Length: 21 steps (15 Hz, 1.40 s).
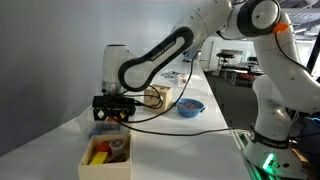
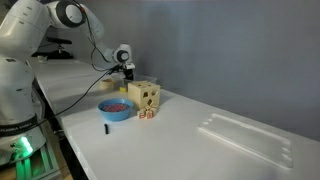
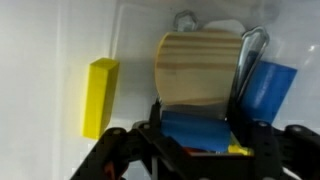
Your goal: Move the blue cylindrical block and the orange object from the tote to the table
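Note:
The gripper raises the block clear next and moves back over bare tabletop by the blue bowl, outside the tote (image 1: 88, 160). There it lowers the block and releases it.
In the wrist view my gripper (image 3: 196, 135) is shut on the blue cylindrical block (image 3: 195, 130), which fills the gap between the fingers. A sliver of the orange object (image 3: 193, 151) shows just below it. Under them lies the whitish tote (image 3: 40, 90), holding a yellow bar (image 3: 100, 95), a round wooden block (image 3: 197, 65) and another blue piece (image 3: 268, 85). In an exterior view the gripper (image 1: 112, 108) reaches down into the tote (image 1: 88, 160) on the white table (image 1: 170, 135). The gripper also shows in the other view (image 2: 128, 75), where the tote is partly hidden.
A blue bowl (image 1: 190, 107) (image 2: 115, 108) and a light wooden box (image 1: 155, 97) (image 2: 146, 96) stand on the table beyond the tote. Small cubes (image 2: 147, 114) and a small dark piece (image 2: 104, 129) lie near the bowl. A clear flat lid (image 2: 245, 135) lies farther along the table (image 2: 190, 140).

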Tool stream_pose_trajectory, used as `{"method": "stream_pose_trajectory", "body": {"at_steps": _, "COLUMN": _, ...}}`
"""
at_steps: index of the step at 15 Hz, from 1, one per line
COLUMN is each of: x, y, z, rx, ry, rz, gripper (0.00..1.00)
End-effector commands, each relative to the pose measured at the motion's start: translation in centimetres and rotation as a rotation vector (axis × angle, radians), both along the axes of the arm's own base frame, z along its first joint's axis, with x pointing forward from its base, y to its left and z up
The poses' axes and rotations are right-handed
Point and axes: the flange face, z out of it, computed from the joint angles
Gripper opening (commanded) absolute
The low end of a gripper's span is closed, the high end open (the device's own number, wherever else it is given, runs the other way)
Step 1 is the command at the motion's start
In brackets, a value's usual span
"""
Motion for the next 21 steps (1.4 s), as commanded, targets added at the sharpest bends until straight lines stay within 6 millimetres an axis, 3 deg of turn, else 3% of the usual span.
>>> {"method": "stream_pose_trajectory", "body": {"at_steps": 1, "x": -2.8, "y": 0.0, "z": 3.7, "rx": 0.013, "ry": -0.018, "rz": 0.058, "gripper": 0.43}}
{"method": "stream_pose_trajectory", "body": {"at_steps": 6, "x": -6.6, "y": -1.1, "z": 8.7, "rx": 0.018, "ry": -0.042, "rz": 0.111, "gripper": 0.43}}
{"method": "stream_pose_trajectory", "body": {"at_steps": 17, "x": -12.5, "y": -9.8, "z": 10.8, "rx": -0.121, "ry": -0.049, "rz": -0.109, "gripper": 0.43}}
{"method": "stream_pose_trajectory", "body": {"at_steps": 21, "x": -14.0, "y": -10.1, "z": 12.4, "rx": -0.075, "ry": -0.145, "rz": -0.190, "gripper": 0.43}}
